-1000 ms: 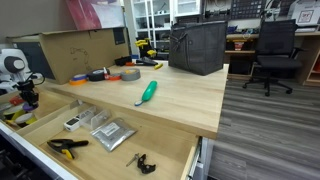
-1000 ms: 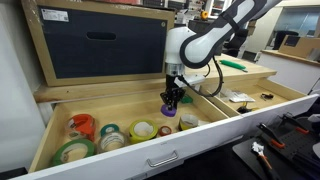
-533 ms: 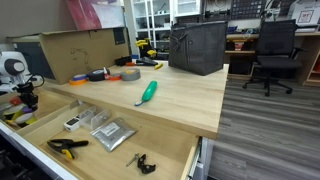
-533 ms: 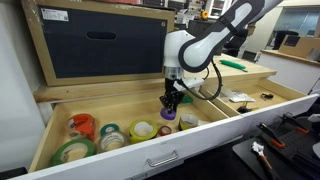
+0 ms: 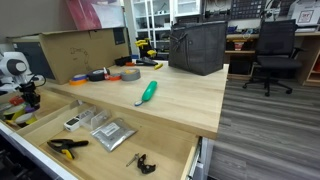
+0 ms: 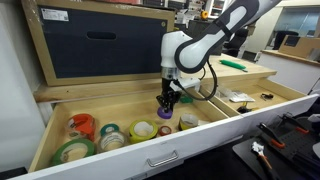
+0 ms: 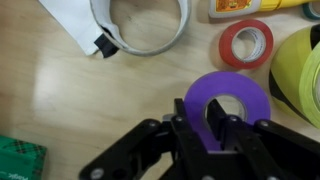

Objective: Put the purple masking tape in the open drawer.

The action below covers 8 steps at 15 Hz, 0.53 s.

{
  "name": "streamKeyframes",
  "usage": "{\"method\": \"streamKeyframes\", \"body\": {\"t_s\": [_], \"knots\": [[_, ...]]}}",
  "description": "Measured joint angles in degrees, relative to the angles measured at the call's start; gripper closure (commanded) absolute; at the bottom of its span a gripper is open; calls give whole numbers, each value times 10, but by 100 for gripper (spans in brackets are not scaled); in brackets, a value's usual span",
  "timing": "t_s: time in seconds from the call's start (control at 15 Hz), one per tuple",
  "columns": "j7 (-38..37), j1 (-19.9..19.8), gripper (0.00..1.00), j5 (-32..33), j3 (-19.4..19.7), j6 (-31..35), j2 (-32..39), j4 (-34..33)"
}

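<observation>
To release the purple masking tape (image 6: pixel 165 111) on the drawer's bottom beside the red tape roll, my gripper will lower it first.
My gripper (image 7: pixel 205 128) is shut on the purple masking tape (image 7: pixel 232 98), with one finger in the ring's hole and one outside its wall. In an exterior view the gripper (image 6: pixel 167 102) hangs low over the open drawer (image 6: pixel 120 158), and the purple tape (image 6: pixel 165 111) is at its tips, just above the drawer's wooden floor (image 7: pixel 80 100). I cannot tell whether the tape touches the floor. In an exterior view the arm's gripper (image 5: pixel 28 97) is at the far left over the drawer section (image 5: pixel 14 118) with the tape rolls; the purple tape is partly hidden there.
Tape rolls lie around the gripper: white (image 7: pixel 140 25), red (image 7: pixel 247 45), yellow (image 7: pixel 305 70), plus orange (image 6: pixel 82 125) and green (image 6: pixel 72 151). The wider section holds a silver packet (image 5: pixel 110 130) and a clamp (image 5: pixel 66 147). A green-handled tool (image 5: pixel 147 93) lies on the tabletop.
The gripper has shifted slightly sideways along the drawer with the purple tape still in it, staying low.
</observation>
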<state>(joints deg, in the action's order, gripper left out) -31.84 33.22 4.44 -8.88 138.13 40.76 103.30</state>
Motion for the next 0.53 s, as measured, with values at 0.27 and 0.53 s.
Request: {"method": "streamKeyframes", "body": {"t_s": [0.27,0.53], "knots": [[0,4,93,0,1,0,17,-15],[1,11,93,0,8,0,38,-27]]}}
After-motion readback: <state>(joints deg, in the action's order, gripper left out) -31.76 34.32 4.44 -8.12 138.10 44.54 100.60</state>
